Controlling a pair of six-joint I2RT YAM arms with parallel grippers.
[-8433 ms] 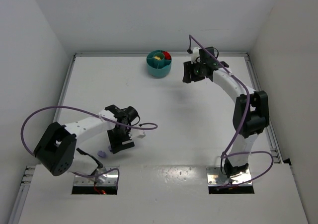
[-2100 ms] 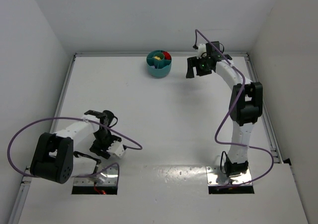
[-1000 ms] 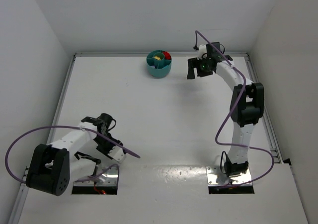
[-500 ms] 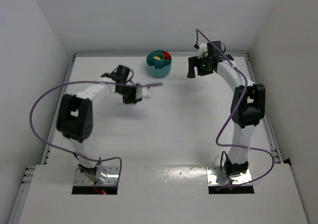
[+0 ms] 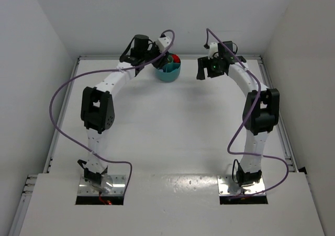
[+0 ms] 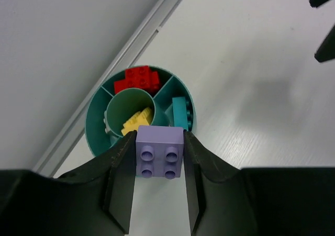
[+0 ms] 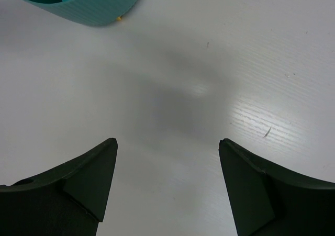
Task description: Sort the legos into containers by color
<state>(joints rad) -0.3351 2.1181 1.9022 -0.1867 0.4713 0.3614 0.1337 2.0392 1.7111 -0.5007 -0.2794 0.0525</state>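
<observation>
Next, my left gripper comes down toward the bowl's near container [image 5: 162, 69] beside the teal lego and releases the pale purple one, because other containers hold different colors.
My left gripper [image 6: 159, 137] is shut on a pale purple lego [image 6: 159, 153], studs facing the camera. It hangs over the near rim of the round teal bowl [image 6: 94, 136]. The bowl's containers hold red legos [image 6: 137, 80], yellow legos [image 6: 137, 122] in the central ring and a teal lego [image 6: 179, 113]. In the top view the left gripper [image 5: 162, 62] is over the left side of the bowl [image 5: 170, 75] at the back of the table. My right gripper [image 5: 205, 71] hovers to the right of the bowl. Its fingers are open and hold nothing [image 7: 167, 142], above bare table.
A raised rail [image 5: 104, 57] runs along the table's back edge just behind the bowl, with white walls on three sides. Purple cables [image 5: 68, 84] loop off both arms. A corner of the bowl [image 7: 89, 6] shows at the top left of the right wrist view.
The left arm has swung from the near left of the table up to the bowl, carrying the purple lego. The right arm has stayed where it was.
</observation>
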